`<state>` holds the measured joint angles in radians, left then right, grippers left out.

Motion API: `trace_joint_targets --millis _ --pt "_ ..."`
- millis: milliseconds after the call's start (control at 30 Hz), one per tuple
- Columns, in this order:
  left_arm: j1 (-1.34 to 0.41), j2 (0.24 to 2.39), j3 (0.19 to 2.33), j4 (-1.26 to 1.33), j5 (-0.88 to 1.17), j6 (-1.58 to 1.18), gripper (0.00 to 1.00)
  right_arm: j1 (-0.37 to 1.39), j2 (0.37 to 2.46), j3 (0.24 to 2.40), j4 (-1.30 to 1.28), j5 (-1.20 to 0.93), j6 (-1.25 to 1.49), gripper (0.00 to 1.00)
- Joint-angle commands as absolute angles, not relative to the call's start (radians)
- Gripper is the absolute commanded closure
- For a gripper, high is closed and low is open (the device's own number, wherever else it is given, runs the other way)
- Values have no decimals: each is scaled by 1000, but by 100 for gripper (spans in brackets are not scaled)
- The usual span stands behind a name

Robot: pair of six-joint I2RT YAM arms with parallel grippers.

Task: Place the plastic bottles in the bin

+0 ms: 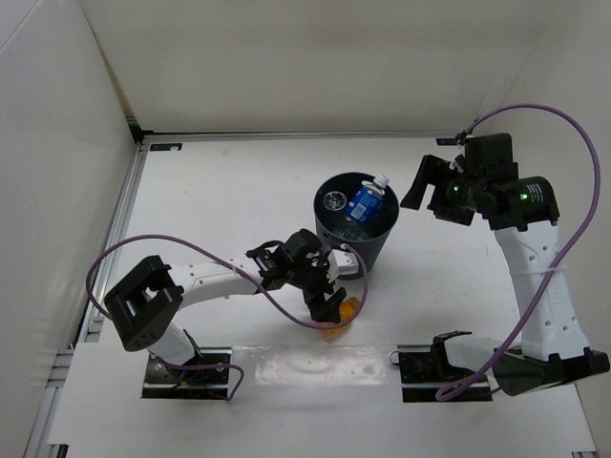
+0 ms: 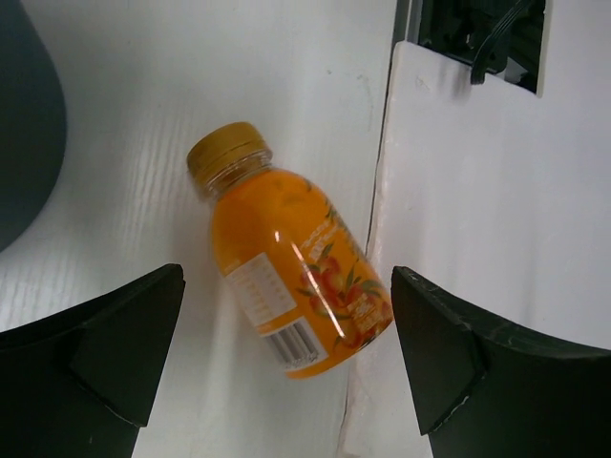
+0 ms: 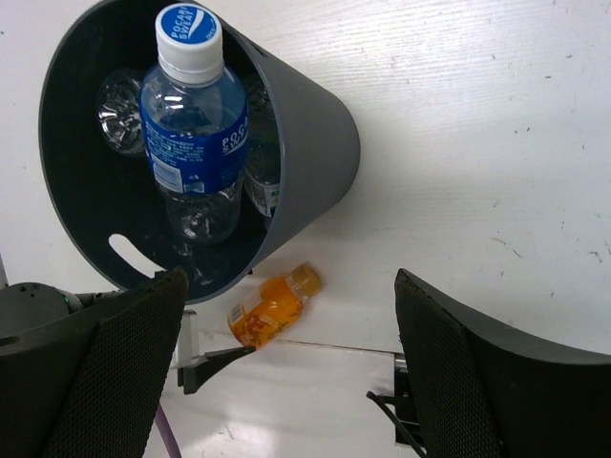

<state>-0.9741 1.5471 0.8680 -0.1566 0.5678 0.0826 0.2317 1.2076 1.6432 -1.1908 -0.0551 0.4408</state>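
The orange bottle's barcode end, opposite its yellow cap, is still below my left gripper's open fingers, so the left gripper moves down there next.
The short orange bottle lies on its side on the white table, next to the edge of a raised white board. My left gripper hovers over it, open, one finger on each side of the bottle without touching it. In the top view the orange bottle lies just in front of the bin, under the left gripper. The bin holds a blue-labelled bottle standing up past the rim, a second labelled bottle and a clear bottle. My right gripper hangs high above the table to the right of the bin, open and empty.
A raised white board runs along the near edge, its seam right by the orange bottle. White walls close the left, back and right sides. A purple cable loops beside the left arm. The arm base mounts sit at the near edge.
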Motion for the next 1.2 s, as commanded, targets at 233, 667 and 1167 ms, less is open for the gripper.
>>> trace_joint_targets --millis 233,667,1167 --pt "-1054 1614 854 -101 453 19 0 265 1230 1654 -1207 -57 437 10" --pt "-1063 1622 816 -154 353 23 50 288 1252 1641 -1209 -64 439 10" --pt "-1052 1008 1004 -917 272 215 85 250 1229 1589 -1140 -69 468 10"
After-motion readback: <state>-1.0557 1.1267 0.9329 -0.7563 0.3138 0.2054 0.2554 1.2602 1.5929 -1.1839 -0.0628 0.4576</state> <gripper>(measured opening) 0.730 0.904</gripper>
